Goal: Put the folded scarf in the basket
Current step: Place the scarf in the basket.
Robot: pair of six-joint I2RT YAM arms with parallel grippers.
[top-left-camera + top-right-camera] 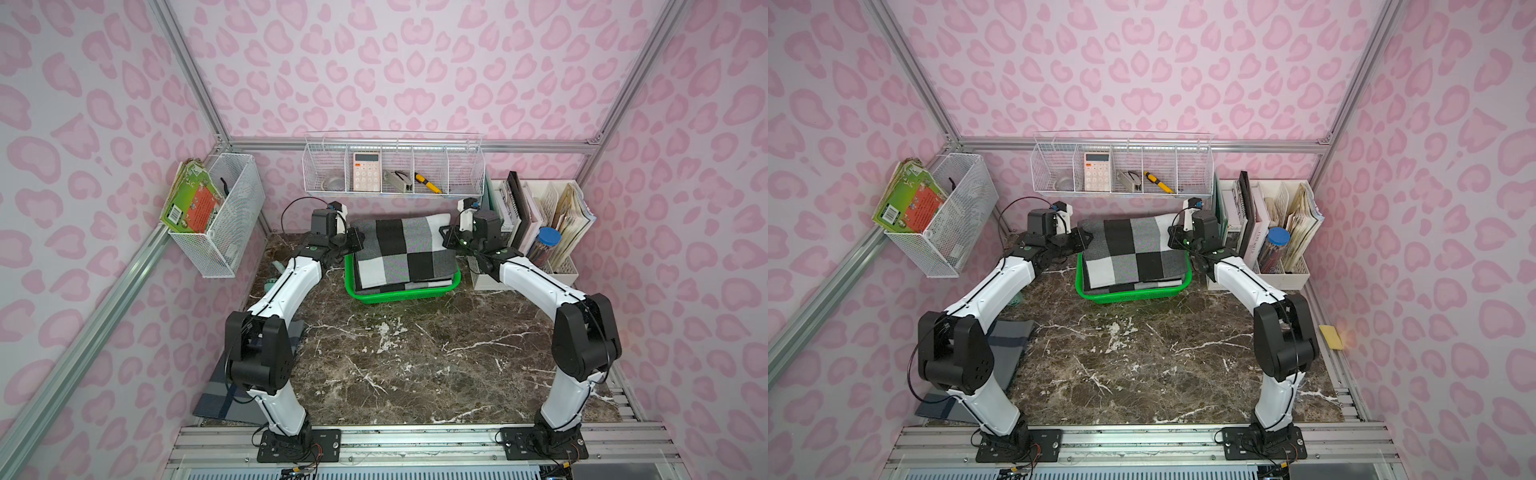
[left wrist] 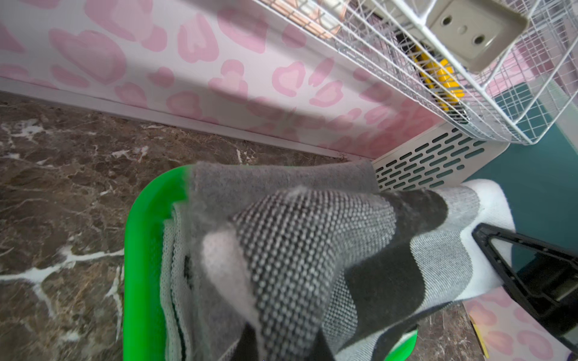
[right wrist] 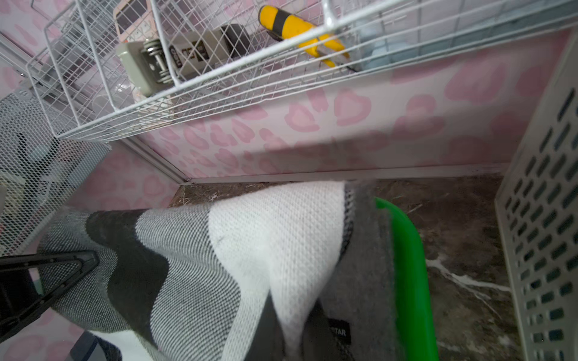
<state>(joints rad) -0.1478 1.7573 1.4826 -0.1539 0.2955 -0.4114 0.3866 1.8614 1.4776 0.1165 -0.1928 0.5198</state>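
I will lower my left gripper outward to the basket's far corner [image 2: 161, 186] below and release, as the scarf's far edge is still lifted.
The folded scarf [image 1: 405, 253] [image 1: 1133, 253], checked black, white and grey, lies over the bright green basket [image 1: 399, 296] [image 1: 1129, 296] at the back of the marble table. Its near part rests inside the basket, and its far edge is lifted above the rim. My left gripper [image 1: 353, 241] [image 1: 1084, 239] is shut on the scarf's far left corner, my right gripper [image 1: 446, 239] [image 1: 1173, 239] on its far right corner. In the wrist views a fold of the scarf [image 2: 297, 250] [image 3: 281, 237] is pinched in the left gripper [image 2: 283, 347] and the right gripper [image 3: 289, 337], beside the basket rim [image 2: 140, 250] [image 3: 413, 265].
A white wire shelf [image 1: 395, 166] with a calculator and a yellow knife hangs on the back wall just above the scarf. A white mesh bin [image 1: 224, 216] hangs on the left wall. A white file organiser [image 1: 540, 232] stands right of the basket. A grey cloth [image 1: 1009, 345] lies under the left arm.
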